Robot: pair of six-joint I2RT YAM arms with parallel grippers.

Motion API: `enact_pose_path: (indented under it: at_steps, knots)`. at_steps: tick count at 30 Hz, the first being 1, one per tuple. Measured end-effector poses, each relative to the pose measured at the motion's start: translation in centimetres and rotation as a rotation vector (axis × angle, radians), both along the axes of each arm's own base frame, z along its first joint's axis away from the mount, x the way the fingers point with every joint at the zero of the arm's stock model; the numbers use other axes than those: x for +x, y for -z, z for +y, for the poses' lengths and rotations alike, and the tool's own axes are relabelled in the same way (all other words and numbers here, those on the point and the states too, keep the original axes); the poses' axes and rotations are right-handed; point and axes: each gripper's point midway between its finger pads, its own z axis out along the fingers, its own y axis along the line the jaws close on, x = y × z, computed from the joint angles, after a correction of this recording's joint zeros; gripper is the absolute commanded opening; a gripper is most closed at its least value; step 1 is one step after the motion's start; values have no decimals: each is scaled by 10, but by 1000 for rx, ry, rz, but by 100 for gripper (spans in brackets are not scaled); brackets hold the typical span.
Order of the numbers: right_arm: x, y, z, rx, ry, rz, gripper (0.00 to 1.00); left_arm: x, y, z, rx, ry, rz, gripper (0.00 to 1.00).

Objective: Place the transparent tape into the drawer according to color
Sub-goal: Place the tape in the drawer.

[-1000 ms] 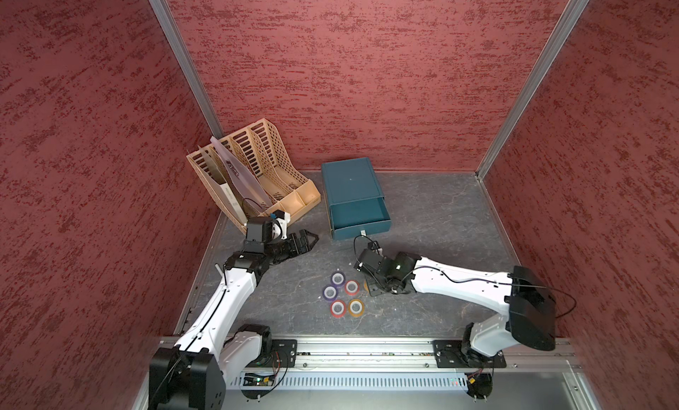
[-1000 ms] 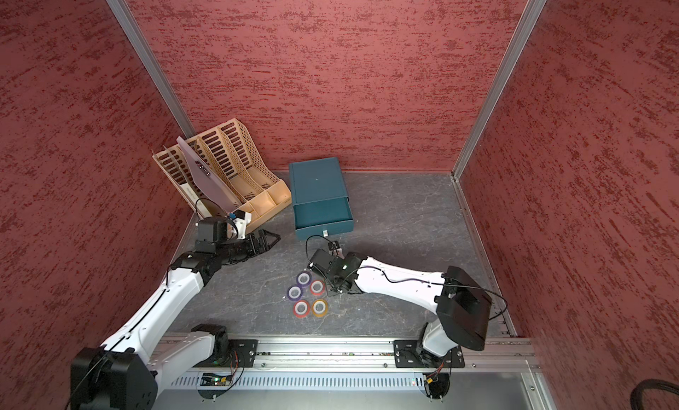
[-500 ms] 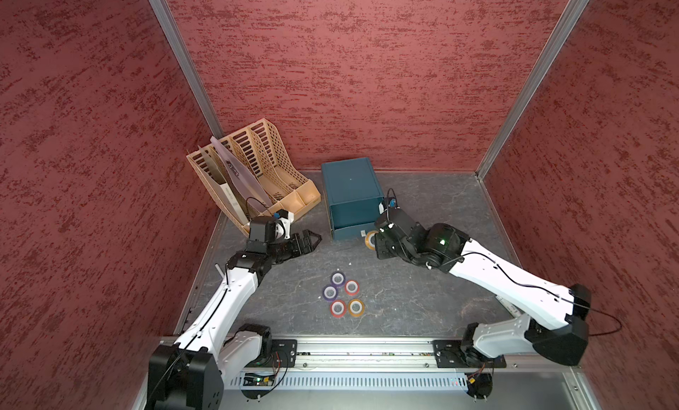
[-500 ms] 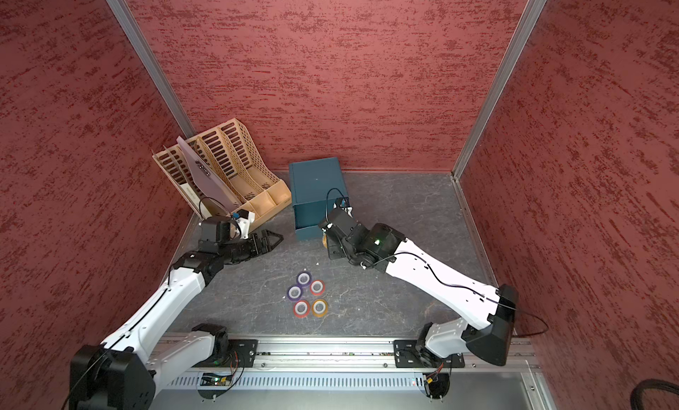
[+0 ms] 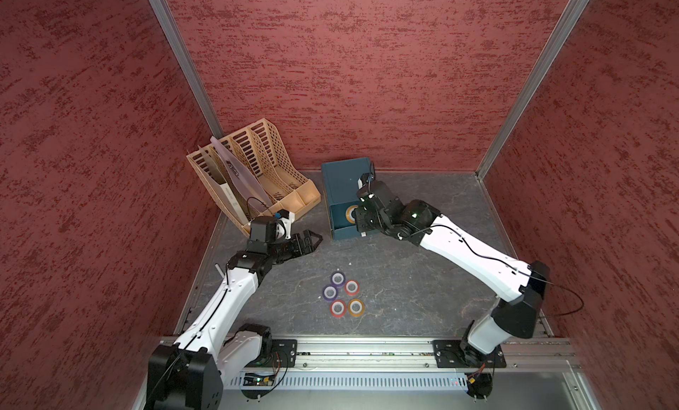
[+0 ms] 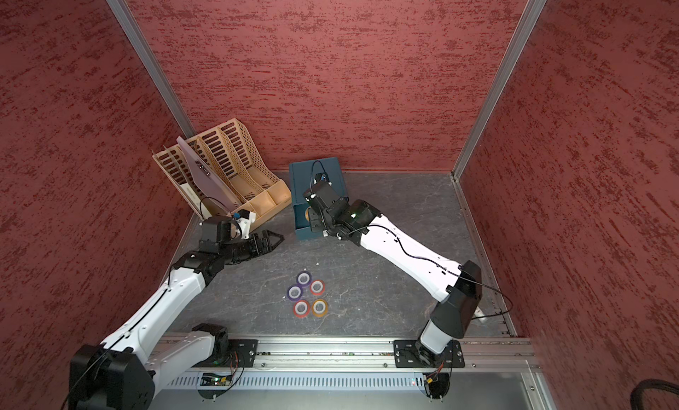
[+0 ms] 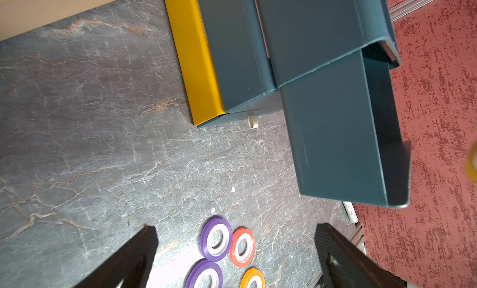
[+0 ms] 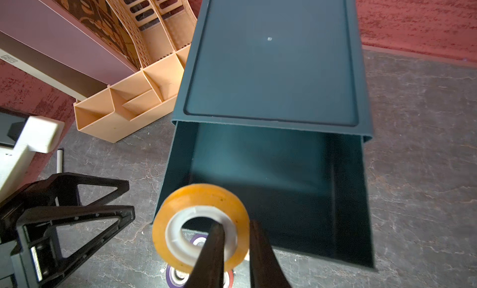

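The orange-yellow tape roll in my right gripper should go down next to the bare drawer bottom (image 5: 341,220) (image 8: 218,161) beside the file rack, and I should release it there, since that space below is clear.
My right gripper (image 8: 235,223) is shut on an orange-yellow transparent tape roll (image 8: 198,192), one finger through its white core and one outside. It holds the roll over the front-left part of the open teal drawer (image 8: 178,155); the roll (image 5: 347,214) and the gripper (image 5: 358,219) show in a top view. The drawer's dark inside looks bare. On the table lie two purple rolls (image 5: 337,278) (image 5: 330,292), two red rolls (image 5: 351,287) (image 5: 338,308) and one orange roll (image 5: 356,307). My left gripper (image 5: 312,239) hangs open left of the drawer with nothing between its fingers.
The teal drawer unit (image 5: 345,176) stands against the back wall, with a yellow strip (image 7: 196,54) along its base. A beige file rack (image 5: 257,169) holding a mauve folder (image 5: 235,173) leans in the back-left corner. Red walls close three sides; a metal rail (image 5: 367,356) runs along the front.
My right arm has swung from beside the cluster of rolls back to the drawer, carrying the orange-yellow roll over its opening. The left arm has barely moved.
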Motion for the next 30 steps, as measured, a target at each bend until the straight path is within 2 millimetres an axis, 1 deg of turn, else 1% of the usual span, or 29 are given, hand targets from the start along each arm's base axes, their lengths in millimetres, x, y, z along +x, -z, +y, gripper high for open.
enact_pose_path:
  at_steps: [5, 8, 11, 13, 16, 21, 24, 28, 30]
  knots:
    - [12, 11, 11, -6, -11, 15, 1, 0, -1, 0, -1, 1, -2, 100]
    - [16, 19, 15, -12, -18, 31, 15, 0, -2, 0, -2, 2, -7, 100]
    - [19, 25, 19, -16, -22, 45, 27, -1, -4, -1, -2, 2, -12, 100]
    - [19, 28, 21, -19, -29, 51, 29, -1, -4, 0, -3, 2, -15, 100]
    - [19, 26, 22, -13, -32, 50, 30, -1, -5, 0, -3, 2, -18, 100]
    - [21, 16, 24, 3, -36, 34, 30, -2, -8, 0, -3, 0, -27, 100]
    - [21, 16, 24, 3, -37, 36, 33, -1, -8, 0, -2, -1, -28, 100]
    - [16, 15, 22, 6, -48, 50, 41, -1, -8, 1, 0, -4, -29, 100]
    - [10, 12, 19, 17, -56, 55, 51, -1, -8, 1, 1, -5, -29, 100]
